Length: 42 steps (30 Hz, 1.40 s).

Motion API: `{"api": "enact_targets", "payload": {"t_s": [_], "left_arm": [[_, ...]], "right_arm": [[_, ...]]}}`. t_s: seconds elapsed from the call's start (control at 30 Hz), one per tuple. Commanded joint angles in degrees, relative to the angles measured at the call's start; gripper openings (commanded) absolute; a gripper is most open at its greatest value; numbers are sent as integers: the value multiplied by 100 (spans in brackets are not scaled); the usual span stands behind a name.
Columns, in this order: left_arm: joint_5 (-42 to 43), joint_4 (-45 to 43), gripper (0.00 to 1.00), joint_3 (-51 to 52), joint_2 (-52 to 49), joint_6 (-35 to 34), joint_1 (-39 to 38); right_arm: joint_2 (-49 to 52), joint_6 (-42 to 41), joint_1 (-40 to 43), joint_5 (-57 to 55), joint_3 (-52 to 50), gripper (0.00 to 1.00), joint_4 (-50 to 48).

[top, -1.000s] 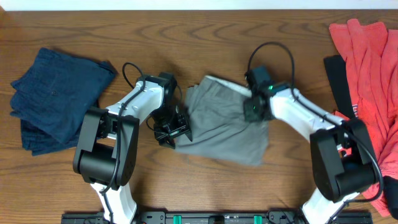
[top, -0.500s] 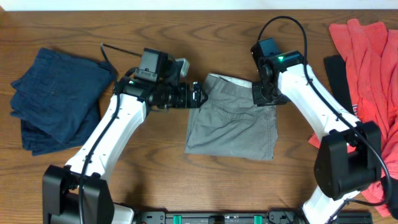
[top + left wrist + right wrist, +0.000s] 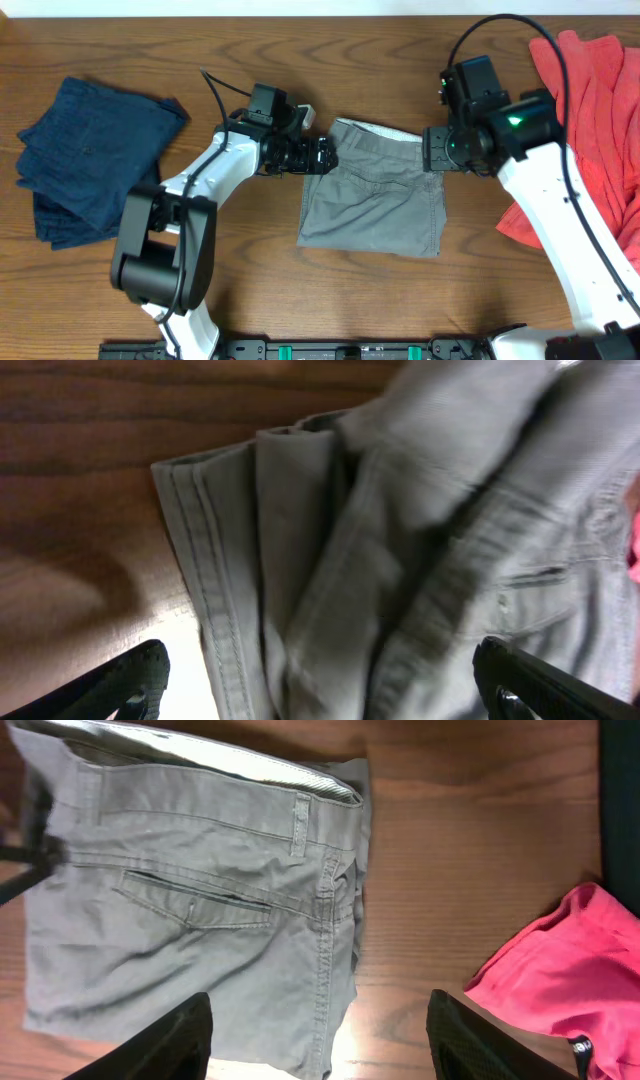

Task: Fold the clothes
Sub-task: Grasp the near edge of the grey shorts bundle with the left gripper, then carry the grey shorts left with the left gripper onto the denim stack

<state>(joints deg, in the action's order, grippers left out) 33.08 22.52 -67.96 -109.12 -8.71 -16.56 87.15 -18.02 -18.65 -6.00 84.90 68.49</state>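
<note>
The shorts' rumpled side edge (image 3: pixel 336 163) (image 3: pixel 325 645) lies down and to my left gripper's right in the overhead view, so I will ease it that way next, fingers straddling the folds.
The olive-grey shorts (image 3: pixel 372 195) lie folded flat at the table's middle, waistband at the far edge. My left gripper (image 3: pixel 322 157) is open at their far left corner; in the left wrist view the shorts (image 3: pixel 400 540) fill the space between its spread fingers (image 3: pixel 325 695). My right gripper (image 3: pixel 437 150) is open at the far right corner; in the right wrist view its left finger hovers over the shorts (image 3: pixel 200 900), whose back pocket and belt loops show, and its right finger over bare table. A navy blue garment (image 3: pixel 90 160) lies at the left. Coral-red garments (image 3: pixel 600 90) lie at the right.
The wooden table (image 3: pixel 300 290) stretches under everything. In the right wrist view a coral-red garment (image 3: pixel 550 975) lies just right of the shorts, and a black item (image 3: pixel 620 790) shows at the upper right edge.
The crumpled shorts were drawn a little to the right and now lie flat. My right gripper has moved up, off the waistband corner. My left gripper has moved to the left corner.
</note>
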Motion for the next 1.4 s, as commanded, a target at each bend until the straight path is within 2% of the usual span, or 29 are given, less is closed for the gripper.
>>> {"api": "enact_targets", "payload": {"t_s": [0.0, 0.1, 0.33, 0.37, 0.43, 0.53, 0.57, 0.67, 0.8, 0.87, 1.03, 1.13, 1.37], "left_arm": [[195, -127, 98, 11, -205, 59, -24], [490, -282, 98, 11, -409, -17, -151], [485, -487, 99, 11, -852, -59, -501], [487, -496, 95, 11, -874, -59, -531], [487, -509, 79, 11, -890, -57, -577], [492, -487, 34, 4, -844, -59, -562], [492, -485, 25, 2, -822, -59, -535], [487, -426, 8, -105, -697, -57, -407], [321, -85, 6, -525, -367, -52, -50], [-109, 208, 6, -817, -136, -52, 179], [-1849, 920, 6, -1633, 625, 44, 922], [-2398, 1060, 6, -1982, 1106, 146, 1491], [-2524, 822, 6, -2142, 1849, 356, 3248]], "right_arm": [[-175, -37, -37, 2, 114, 67, 50], [-175, -37, -37, 7, 111, 67, 59], [-177, -42, -37, 90, 111, 66, 289], [-177, -42, -37, 90, 111, 65, 334], [-177, -39, -37, 87, 111, 65, 407], [-177, -39, -37, 87, 111, 64, 424], [-177, -42, -37, 87, 111, 64, 422], [-177, -42, -37, 87, 111, 64, 437], [-177, -39, -37, 87, 111, 64, 466], [-177, -42, -37, 87, 111, 64, 463], [-177, -39, -37, 83, 111, 63, 463], [-177, -39, -37, 85, 111, 63, 461], [-177, -39, -37, -22, 111, 63, 452]]}}
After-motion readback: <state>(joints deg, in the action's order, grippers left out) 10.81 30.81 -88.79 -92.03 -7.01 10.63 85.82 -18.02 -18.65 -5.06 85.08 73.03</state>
